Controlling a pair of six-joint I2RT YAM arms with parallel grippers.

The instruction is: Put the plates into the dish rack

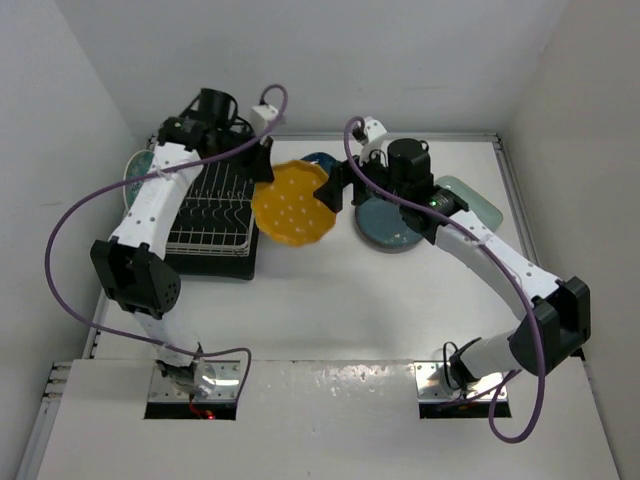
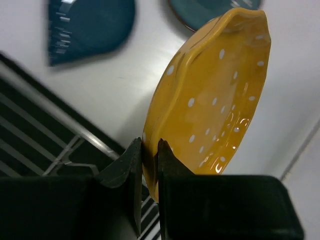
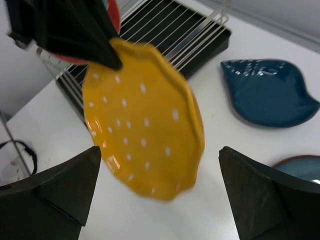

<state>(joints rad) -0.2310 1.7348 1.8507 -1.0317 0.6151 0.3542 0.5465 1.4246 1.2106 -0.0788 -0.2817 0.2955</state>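
Note:
Empty rack slots beside the red plate (image 3: 114,16) are below my left gripper, to its left in the top view, so it will next swing there, lower and release.
My left gripper (image 1: 263,166) (image 2: 149,145) is shut on the rim of the yellow scalloped dotted plate (image 1: 292,204) (image 2: 215,100) (image 3: 142,120) and holds it tilted in the air, just right of the dish rack (image 1: 210,212) (image 3: 175,35). My right gripper (image 1: 336,190) (image 3: 160,151) is open and empty. It sits at the plate's right edge with its jaws wide apart and not touching the plate. The dark blue leaf plate (image 3: 265,92) (image 2: 90,27) and the teal round plate (image 1: 392,226) lie on the table. The pale mint plate (image 1: 472,197) lies at the right. A red plate (image 3: 114,16) stands in the rack behind the left gripper.
The rack's black drip tray (image 1: 250,262) sticks out toward the near side. A pale round rim (image 1: 135,165) shows at the rack's far left. White walls close in on the left, back and right. The left arm's purple cable (image 1: 60,250) loops out to the left.

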